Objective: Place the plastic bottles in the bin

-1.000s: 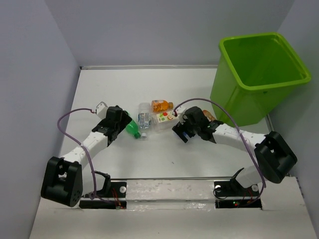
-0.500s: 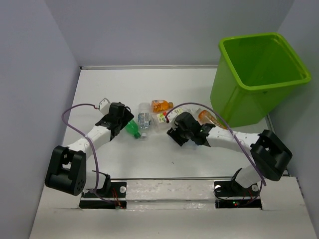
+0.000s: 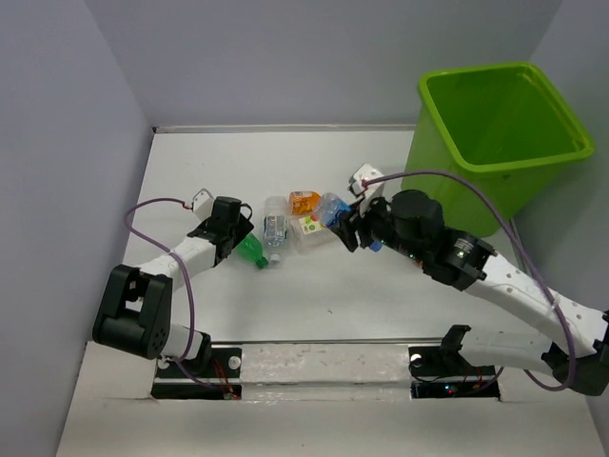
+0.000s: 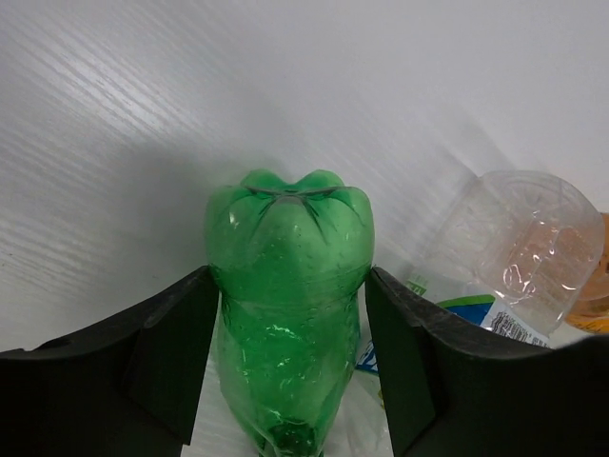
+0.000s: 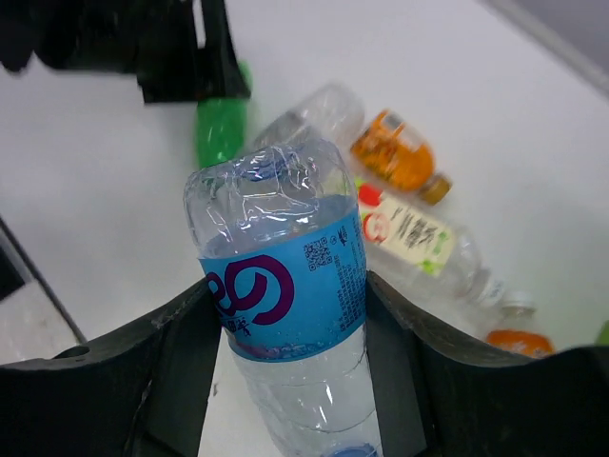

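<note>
The bin's rim is high. My right gripper will next go up and to the right in the top view, over the bin's opening, to release the clear bottle.
A green bottle lies on the table with my left gripper shut on it; its fingers press both sides. From above, the green bottle pokes out ahead of the left gripper. My right gripper is shut on a clear bottle with a blue label, held above the table. Seen from above, the right gripper and that bottle hang left of the lime-green bin. An orange bottle and two clear bottles lie between the grippers.
The bin stands at the back right against the wall, its rim well above the table. Grey walls close the table on the left, back and right. A second orange bottle lies under the right arm. The arm bases sit at the near edge.
The left gripper closed on the green bottle. The right arm rose and swung right with the blue-labelled bottle, and now covers the orange bottle that lay beside it.
</note>
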You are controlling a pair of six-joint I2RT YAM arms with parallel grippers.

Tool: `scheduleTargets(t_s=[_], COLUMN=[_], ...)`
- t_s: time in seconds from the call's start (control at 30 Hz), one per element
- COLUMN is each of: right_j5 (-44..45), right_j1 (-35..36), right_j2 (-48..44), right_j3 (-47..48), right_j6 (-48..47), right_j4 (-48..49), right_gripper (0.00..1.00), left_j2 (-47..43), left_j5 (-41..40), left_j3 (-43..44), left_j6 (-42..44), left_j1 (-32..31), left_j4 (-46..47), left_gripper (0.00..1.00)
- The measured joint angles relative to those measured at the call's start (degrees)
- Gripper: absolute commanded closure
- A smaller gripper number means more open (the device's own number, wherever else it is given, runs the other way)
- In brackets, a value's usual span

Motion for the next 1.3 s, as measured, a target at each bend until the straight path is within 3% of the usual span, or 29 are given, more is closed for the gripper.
scheduleTargets(t_s=[0.07, 0.1, 0.13, 0.2, 0.23, 0.3, 0.47, 0.5, 0.53, 0.57, 0.6, 0.63, 0.77, 0.93, 1.13, 1.3], right_j5=[3.0, 5.4, 8.2, 13.7, 15.9, 19.8, 24.9, 25.5, 25.7, 25.7, 25.6, 24.9, 21.0, 11.1, -8.4, -32.8], right_j1=[0.0, 0.0, 0.0, -0.8, -1.8, -9.0, -28.7, -31.4, -33.4, -35.2, -37.3, -39.8, -44.2, -44.4, -44.4, -43.5], right_j2=[-1.0, -1.1, -1.0, -0.4, 0.1, 2.6, 7.8, 8.7, 9.6, 10.3, 11.0, 12.0, 13.7, 10.2, -4.8, -12.9], right_j3=[5.4, 10.8, 14.4, 20.8, 23.2, 30.2, 35.8, 35.8, 35.7, 35.4, 35.1, 35.2, 36.3, 36.3, 27.2, 15.1], right_j6=[-1.0, -2.1, -4.1, -8.7, -10.9, -15.3, -16.4, -16.2, -15.6, -14.9, -13.7, -12.0, -5.7, 2.0, 11.3, 23.1], right_j4=[-0.3, 0.9, 2.3, 6.3, 8.4, 12.6, 17.4, 17.5, 17.3, 17.2, 16.6, 15.4, 7.9, 1.5, 1.1, 9.0], right_gripper=[0.67, 0.67, 0.67, 0.67, 0.67, 0.68, 0.66, 0.54, 0.36, 0.11, 0.01, 0.0, 0.0, 0.0, 0.01, 0.0], left_j2=[0.0, 0.0, 0.0, 0.0, -0.1, -0.8, -5.0, -6.1, -7.1, -8.7, -10.0, -11.3, -18.7, -26.9, -28.6, -26.6], left_j5=[-0.1, -0.2, -0.3, -0.5, -0.5, -0.5, 0.0, 0.0, 0.1, 0.1, 0.0, 0.1, 0.3, 2.8, 6.0, 5.8], left_j3=[-0.2, -0.3, -0.5, -1.2, -1.5, -2.3, -5.2, -5.5, -5.6, -5.6, -5.6, -5.6, -5.6, -3.3, 10.0, 22.1], left_j6=[-0.1, -0.1, -0.1, -0.2, -0.4, -0.6, -0.5, -0.4, -0.3, -0.1, 0.1, 0.3, 1.4, 3.0, 4.6, 6.2], left_j1=[0.0, 0.0, 0.0, 0.0, 0.0, 0.0, 0.1, 0.2, 0.2, 0.3, 0.3, 0.3, 0.4, 0.4, -2.6, -13.7], left_j4=[0.5, 0.8, 1.3, 2.1, 2.5, 3.2, 3.3, 3.1, 2.8, 2.3, 1.9, 1.5, -0.4, -2.4, -3.8, -0.5], left_gripper=[0.4, 0.48, 0.5, 0.67, 0.68, 0.76, 0.77, 0.77, 0.77, 0.77, 0.77, 0.77, 0.79, 0.85, 0.85, 0.85])
